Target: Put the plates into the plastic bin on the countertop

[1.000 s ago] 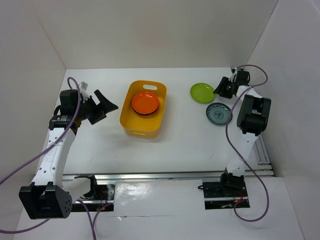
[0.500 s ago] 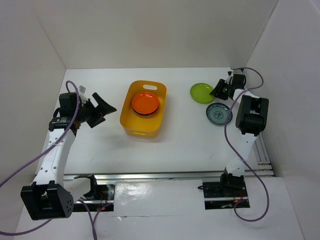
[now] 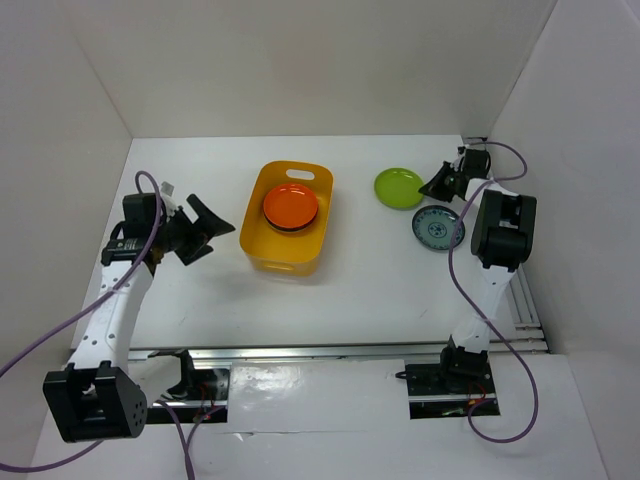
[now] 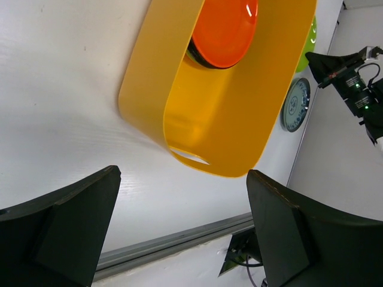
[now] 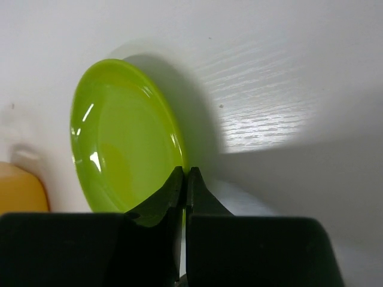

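I will lift the green plate over the bin's tall side with my right gripper next and lower it onto the orange-red plate (image 3: 291, 204), since the plates are stacked there.
A lime green plate (image 3: 398, 187) lies at the back right of the countertop (image 3: 380, 280), and my right gripper (image 3: 430, 188) is shut on its right rim. In the right wrist view the green plate (image 5: 119, 137) stands to the left of the right gripper (image 5: 185, 173), its edge pinched between the jaws. A blue-patterned plate (image 3: 438, 228) lies just in front of it. The yellow-orange plastic bin (image 3: 256, 215) holds an orange-red plate (image 3: 291, 204) stacked on a dark one. My left gripper (image 3: 215, 235) hovers open left of the bin (image 4: 239, 119), holding nothing.
White walls close in the countertop on the left, back and right. A metal rail (image 3: 330, 351) runs along the front edge. The right arm's upper link (image 3: 503, 230) stands beside the blue-patterned plate (image 4: 295, 104).
The right gripper has closed onto the green plate's rim, and the plate has shifted slightly left. The left gripper has drifted a little toward the front, still open.
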Robot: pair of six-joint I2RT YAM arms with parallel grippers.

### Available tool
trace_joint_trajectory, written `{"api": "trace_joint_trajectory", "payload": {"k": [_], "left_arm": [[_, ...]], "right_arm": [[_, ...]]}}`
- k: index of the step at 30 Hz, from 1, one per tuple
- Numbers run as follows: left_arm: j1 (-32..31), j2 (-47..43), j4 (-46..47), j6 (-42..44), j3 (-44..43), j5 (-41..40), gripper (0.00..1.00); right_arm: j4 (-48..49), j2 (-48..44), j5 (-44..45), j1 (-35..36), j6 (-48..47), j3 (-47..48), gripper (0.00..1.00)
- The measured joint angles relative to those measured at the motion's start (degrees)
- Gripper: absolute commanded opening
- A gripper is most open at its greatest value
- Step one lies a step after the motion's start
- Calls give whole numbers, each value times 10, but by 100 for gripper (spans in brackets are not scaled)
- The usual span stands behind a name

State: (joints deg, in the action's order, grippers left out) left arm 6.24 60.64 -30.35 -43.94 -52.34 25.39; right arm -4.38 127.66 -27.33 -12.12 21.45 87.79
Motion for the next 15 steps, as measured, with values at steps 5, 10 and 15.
{"api": "trace_joint_trajectory", "payload": {"k": [5,10,15], "left_arm": [[0,-1,13,-2,33,9,100],[0,0,22,-15,47,16,100],[1,1,5,-19,37,-42,100]], "right_arm": [[9,-37,-25,3,37,0,0],[18,-113,-41,26,64,21,0],[14,-219,-32,130,55,24,0]]}}
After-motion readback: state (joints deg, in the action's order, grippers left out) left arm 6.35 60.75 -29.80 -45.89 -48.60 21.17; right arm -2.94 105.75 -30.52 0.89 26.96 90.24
